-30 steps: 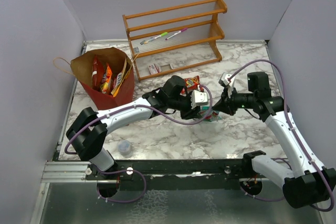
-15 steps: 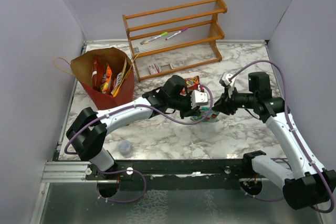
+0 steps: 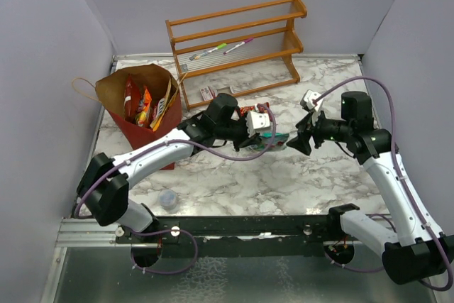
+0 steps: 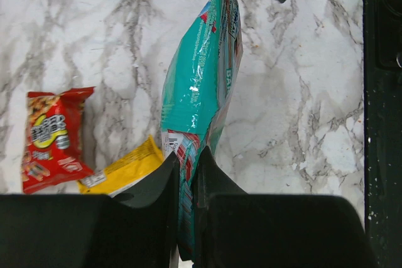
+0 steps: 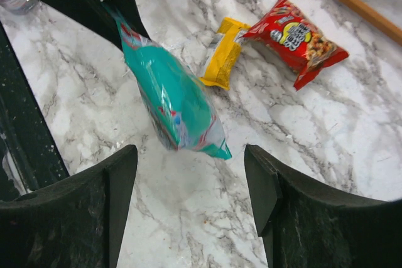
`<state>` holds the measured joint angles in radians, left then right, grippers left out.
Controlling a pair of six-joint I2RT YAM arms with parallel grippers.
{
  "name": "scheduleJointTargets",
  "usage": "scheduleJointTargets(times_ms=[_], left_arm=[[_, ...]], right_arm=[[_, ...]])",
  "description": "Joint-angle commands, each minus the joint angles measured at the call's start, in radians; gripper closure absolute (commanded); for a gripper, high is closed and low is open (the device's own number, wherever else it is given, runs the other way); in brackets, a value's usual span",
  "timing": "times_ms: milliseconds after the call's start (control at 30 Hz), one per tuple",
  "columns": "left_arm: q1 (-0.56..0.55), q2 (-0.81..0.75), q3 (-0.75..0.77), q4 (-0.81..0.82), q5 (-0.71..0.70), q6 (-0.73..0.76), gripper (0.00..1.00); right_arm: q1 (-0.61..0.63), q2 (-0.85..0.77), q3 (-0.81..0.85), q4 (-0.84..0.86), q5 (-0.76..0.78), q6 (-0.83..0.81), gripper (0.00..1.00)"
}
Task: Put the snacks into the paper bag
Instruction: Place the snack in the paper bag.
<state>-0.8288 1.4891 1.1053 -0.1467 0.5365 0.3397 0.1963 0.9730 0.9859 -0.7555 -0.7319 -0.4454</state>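
Note:
I'll lift the teal packet left in the top view with my left gripper, over the bag's upright rim to the bag's opening (image 3: 146,97), then lower and release it.
My left gripper (image 3: 261,138) (image 4: 186,164) is shut on one end of a teal snack packet (image 3: 271,142) (image 4: 201,73) (image 5: 176,101), which hangs above the marble table. My right gripper (image 3: 297,143) (image 5: 191,180) stands open just right of the packet's free end, not touching it. A red packet (image 4: 53,137) (image 5: 295,39) and a yellow packet (image 4: 122,171) (image 5: 223,61) lie on the table beneath the left arm. The dark-red paper bag (image 3: 153,133) stands upright at the left with several snacks (image 3: 142,108) inside.
A wooden slatted rack (image 3: 237,40) with green and pink pens (image 3: 223,49) stands at the back. A small clear cup (image 3: 167,199) sits near the front left. A black rail (image 4: 382,123) runs along the near table edge.
My right gripper opened, let go of the teal packet and drew back a little. The left gripper shut on the packet and carried it slightly left.

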Motion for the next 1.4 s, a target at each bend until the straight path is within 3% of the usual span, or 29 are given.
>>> scheduleJointTargets(times_ms=[0, 300, 700, 1033, 1367], left_arm=[[0.060, -0.102, 0.030, 0.032, -0.024, 0.016, 1.00], [0.170, -0.244, 0.051, 0.013, -0.077, 0.016, 1.00], [0.197, -0.280, 0.173, -0.076, -0.145, 0.045, 1.00], [0.199, -0.289, 0.312, -0.163, -0.207, -0.035, 1.00], [0.264, -0.311, 0.456, -0.216, -0.215, -0.121, 1.00]], right_arm=[[-0.005, -0.005, 0.059, -0.001, 0.058, 0.002, 0.29], [-0.005, 0.027, 0.057, 0.046, 0.100, -0.028, 0.27], [-0.005, 0.149, -0.025, 0.139, 0.144, -0.025, 0.18], [-0.005, 0.101, -0.185, 0.343, 0.291, 0.101, 0.00], [-0.005, 0.045, -0.238, 0.392, 0.358, 0.093, 0.01]])
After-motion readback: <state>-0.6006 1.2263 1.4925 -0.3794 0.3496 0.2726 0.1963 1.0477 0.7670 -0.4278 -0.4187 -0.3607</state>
